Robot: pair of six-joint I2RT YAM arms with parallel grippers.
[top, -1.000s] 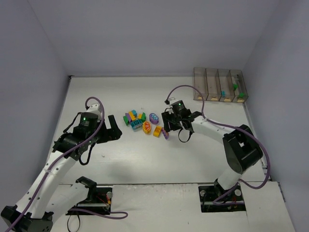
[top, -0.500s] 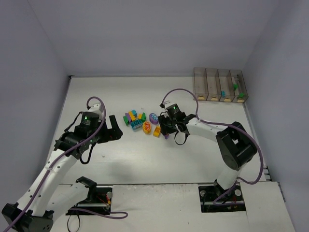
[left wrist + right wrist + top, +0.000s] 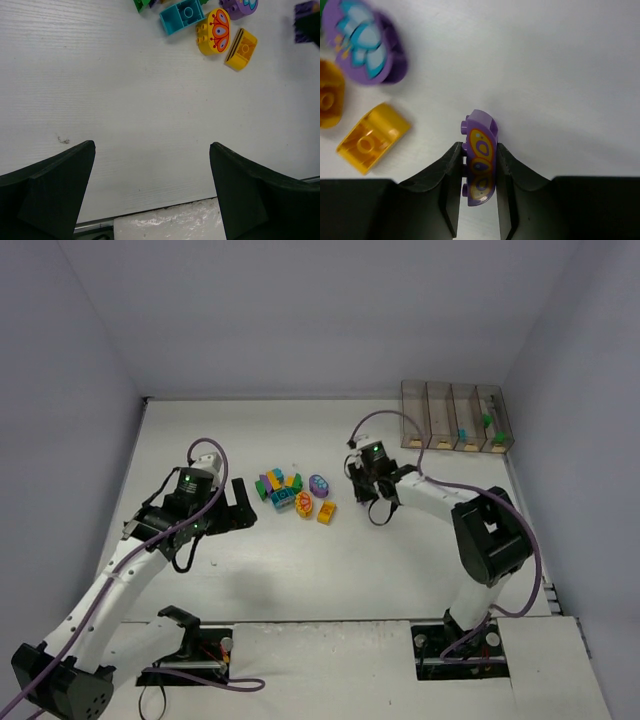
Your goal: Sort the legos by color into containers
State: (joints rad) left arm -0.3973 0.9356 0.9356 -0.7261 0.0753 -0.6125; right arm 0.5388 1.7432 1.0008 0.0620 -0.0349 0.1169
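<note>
I will lift the purple brick across with my right gripper and release it in the empty container. That container stands beside the teal brick's container, outward of my right gripper and to its right in the top view.
The legos lie in a small pile mid-table: teal, a yellow oval with a butterfly, a yellow brick and a round purple one. My right gripper is shut on a purple brick with an orange wing pattern and holds it above the table, just right of the pile. My left gripper is open and empty, left of the pile. The containers stand at the far right, with a teal brick and a green brick inside.
White walls close in the table on the left, back and right. The right arm's purple cable arcs towards the containers. The white foam front edge shows below my left gripper.
My right gripper has risen and moved right and back, away from the yellow brick, with the purple brick in it. My left arm has shifted slightly right towards the pile.
</note>
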